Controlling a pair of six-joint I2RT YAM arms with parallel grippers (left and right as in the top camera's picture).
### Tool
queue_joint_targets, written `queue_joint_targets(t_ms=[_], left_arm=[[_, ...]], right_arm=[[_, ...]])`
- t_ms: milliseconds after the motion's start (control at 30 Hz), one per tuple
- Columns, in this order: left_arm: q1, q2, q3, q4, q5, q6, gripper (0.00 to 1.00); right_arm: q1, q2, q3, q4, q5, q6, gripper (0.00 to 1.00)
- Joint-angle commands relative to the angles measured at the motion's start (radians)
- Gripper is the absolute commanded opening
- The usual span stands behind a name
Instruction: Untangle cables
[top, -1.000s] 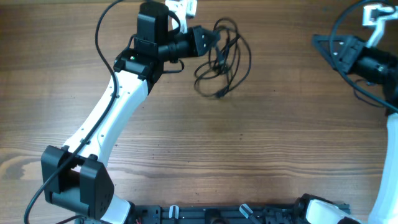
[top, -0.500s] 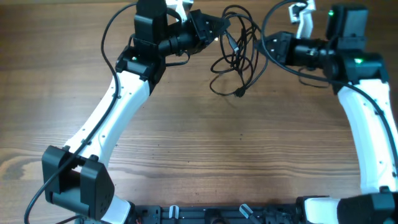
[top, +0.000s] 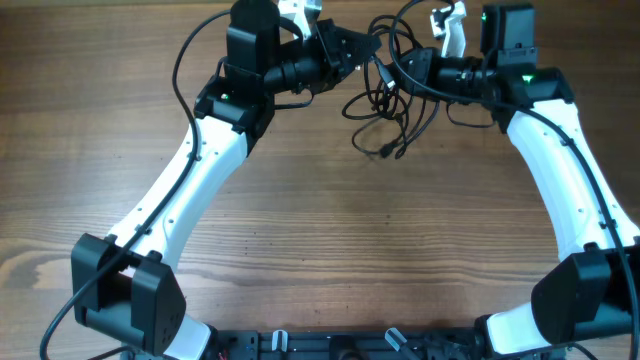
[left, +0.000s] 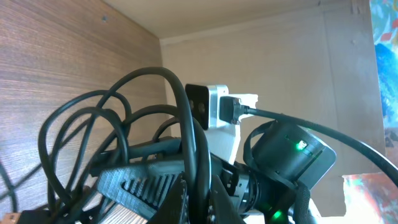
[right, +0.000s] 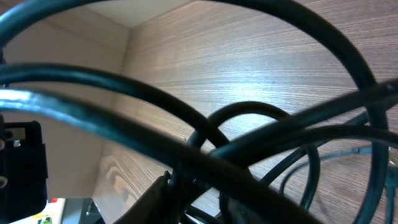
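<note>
The robot's left gripper will next pull its piece of cable to the left in the overhead view, away from the bunched loops of cable, and let go of it, since clear table is on that side.
The cables (top: 385, 95) are a tangle of thin black cords lifted between both arms at the far middle of the table, with plug ends (top: 384, 152) hanging lowest. My left gripper (top: 366, 52) is shut on one strand at the tangle's left top; in the left wrist view its jaws (left: 194, 198) pinch a cord (left: 186, 124) with loops arching above. My right gripper (top: 414, 68) is in the tangle's right side. In the right wrist view its jaws (right: 198, 196) look closed on a strand, and cords (right: 249, 143) fill the frame close to the lens.
The wooden table (top: 330, 230) lies below. The white left arm (top: 190, 190) runs from the front left and the white right arm (top: 565, 170) from the front right. The right arm's wrist and camera (left: 273, 155) sit directly opposite the left gripper.
The right arm has swung in from the far right to the tangle. The left gripper has carried the cables to the right and up, toward the right gripper.
</note>
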Motion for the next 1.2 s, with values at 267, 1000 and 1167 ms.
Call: queue_joint_targets(t_ms=[267, 1000, 1167], left_arm=[[-0.019, -0.007, 0.01, -0.303, -0.459, 0.183, 0.04], [-0.012, -0.007, 0.01, -0.75, -1.072, 0.697, 0.2], [-0.005, -0.007, 0.01, -0.695, -1.09, 0.765, 0.27]], right_arm=[[-0.068, -0.071, 0.007, 0.006, -0.167, -0.027, 0.04], [-0.658, -0.22, 0.007, -0.171, 0.034, -0.02, 0.04], [-0.653, -0.22, 0.006, -0.269, 0.248, -0.048, 0.04]])
